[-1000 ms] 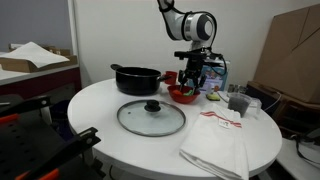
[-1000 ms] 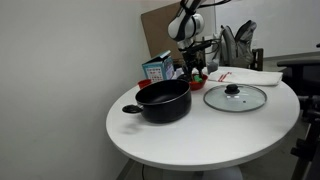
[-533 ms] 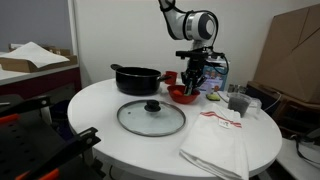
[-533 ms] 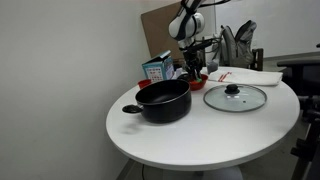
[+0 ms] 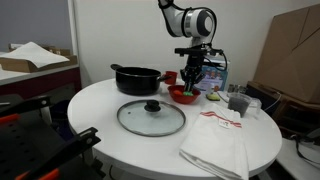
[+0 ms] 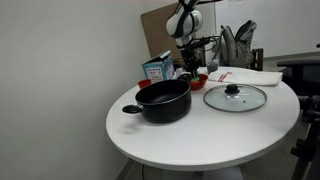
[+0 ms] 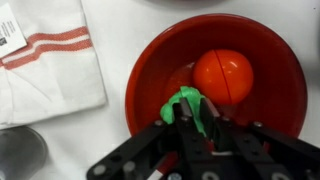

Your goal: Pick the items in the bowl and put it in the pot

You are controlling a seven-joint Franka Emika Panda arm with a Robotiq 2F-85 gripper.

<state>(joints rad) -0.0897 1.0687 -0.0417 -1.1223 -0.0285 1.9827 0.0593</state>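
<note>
My gripper rises from the red bowl [image 6: 197,80] next and crosses over the black pot's opening [image 6: 163,92], since the pot's lid lies aside. It then lowers to release the green item.
In the wrist view my gripper [image 7: 190,118] is shut on a bright green item [image 7: 183,103], which is pinched between the two black fingers just above the red bowl [image 7: 140,70]. An orange ball-shaped item [image 7: 222,75] lies inside the bowl. In both exterior views the gripper [image 5: 192,78] [image 6: 190,68] hangs straight down over the bowl [image 5: 183,96] [image 6: 197,80]. The black pot [image 5: 135,79] [image 6: 164,101] with two side handles stands beside the bowl on the round white table.
The glass lid with a black knob [image 5: 151,116] [image 6: 235,97] lies flat near the pot. A folded white cloth with red stripes [image 5: 218,140] [image 7: 50,60] is by the bowl. A small red cup [image 5: 170,76], a blue box [image 6: 155,69] and a grey cup [image 5: 239,102] stand around it.
The jaws have closed from open onto the green item in the bowl. The arm has stayed over the bowl, rising slightly.
</note>
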